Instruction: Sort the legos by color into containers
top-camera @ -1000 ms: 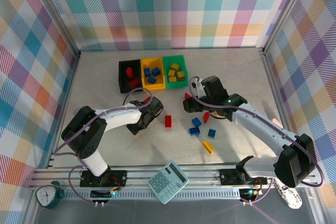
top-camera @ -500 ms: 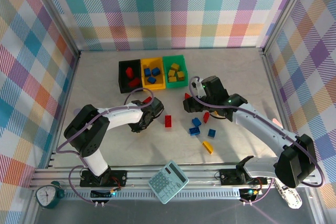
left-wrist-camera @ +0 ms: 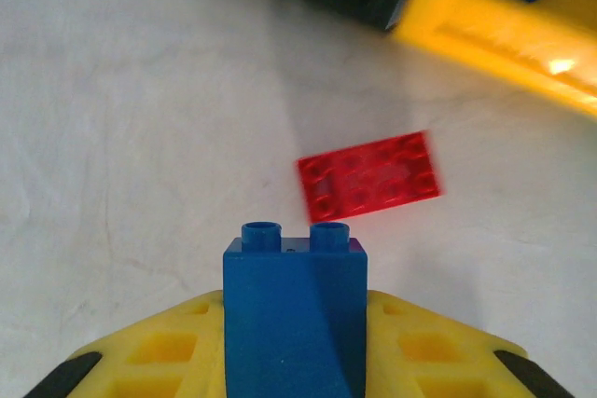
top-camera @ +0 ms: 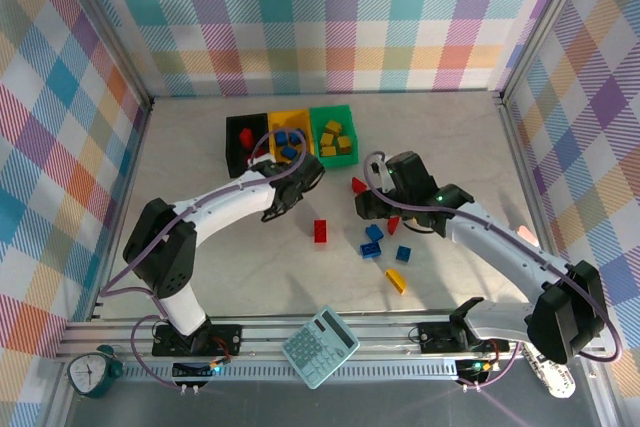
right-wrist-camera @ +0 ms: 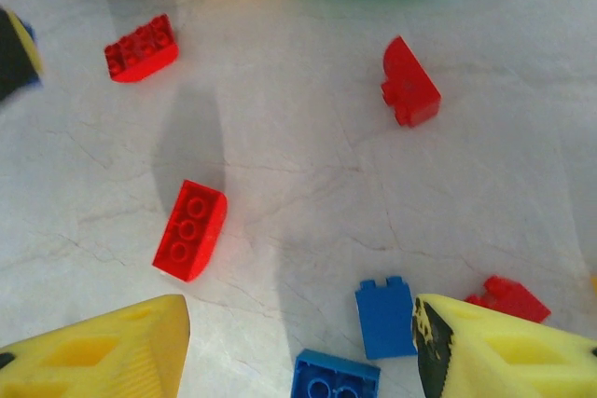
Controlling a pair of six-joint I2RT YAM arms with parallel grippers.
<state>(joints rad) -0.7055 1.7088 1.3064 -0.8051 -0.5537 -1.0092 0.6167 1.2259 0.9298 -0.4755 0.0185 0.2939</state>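
The robot's left gripper should next carry the blue lego outward over the yellow bin and let go of it where blue bricks already sit.
My left gripper is shut on a blue lego and hovers just in front of the yellow bin, which holds blue bricks. A flat red lego lies on the table below it. The black bin holds red bricks and the green bin holds yellow ones. My right gripper is open above loose legos: two blue bricks between its fingers, a red brick to the left and a red piece by the right finger.
More loose bricks lie mid-table: a red one, a red wedge, a blue one and a yellow one. A teal calculator rests on the front rail and a small clock stands at the front left.
My left arm has swung from mid-table up toward the bins, ending by the yellow bin. The right gripper has shifted slightly down and right over the loose bricks.
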